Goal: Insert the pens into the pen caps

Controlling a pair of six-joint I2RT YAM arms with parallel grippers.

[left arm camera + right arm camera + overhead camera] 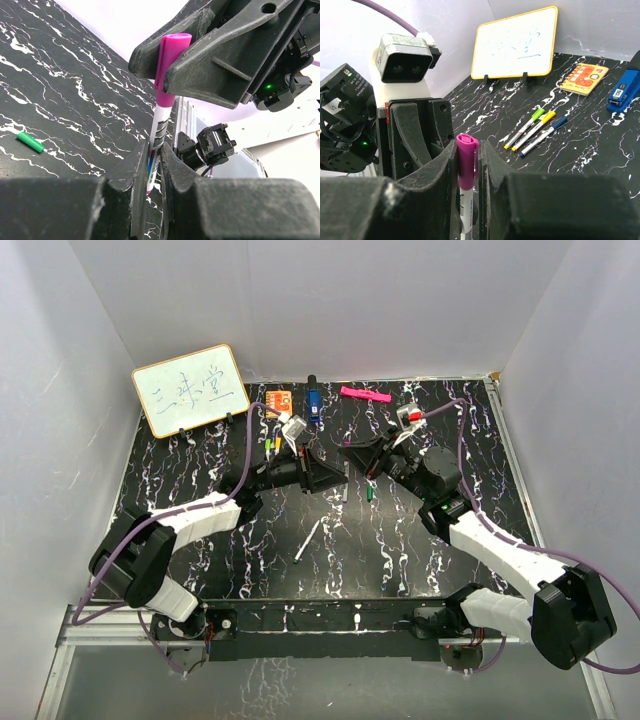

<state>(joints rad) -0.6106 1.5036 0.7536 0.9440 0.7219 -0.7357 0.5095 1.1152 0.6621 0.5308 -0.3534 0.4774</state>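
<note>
My left gripper moves down to the left in the top view beside the blue capped pen next to release, since its pen is capped too.
My left gripper (155,156) is shut on the white barrel of a pen (160,125), held above the table. A magenta pen cap (170,62) sits on that pen's end. My right gripper (468,150) is shut on this magenta cap (467,162), with the barrel (466,210) below it. In the top view the left gripper (330,478) and right gripper (356,456) meet nose to nose at mid-table. A loose green cap (369,492) lies close by and also shows in the left wrist view (30,142). An uncapped pen (308,540) lies nearer the arm bases.
Three capped pens (535,129), green, yellow and blue, lie side by side; they also show in the top view (272,441). At the back stand a whiteboard (190,388), an orange notebook (277,400), a blue stapler (313,405) and a pink bar (365,394).
</note>
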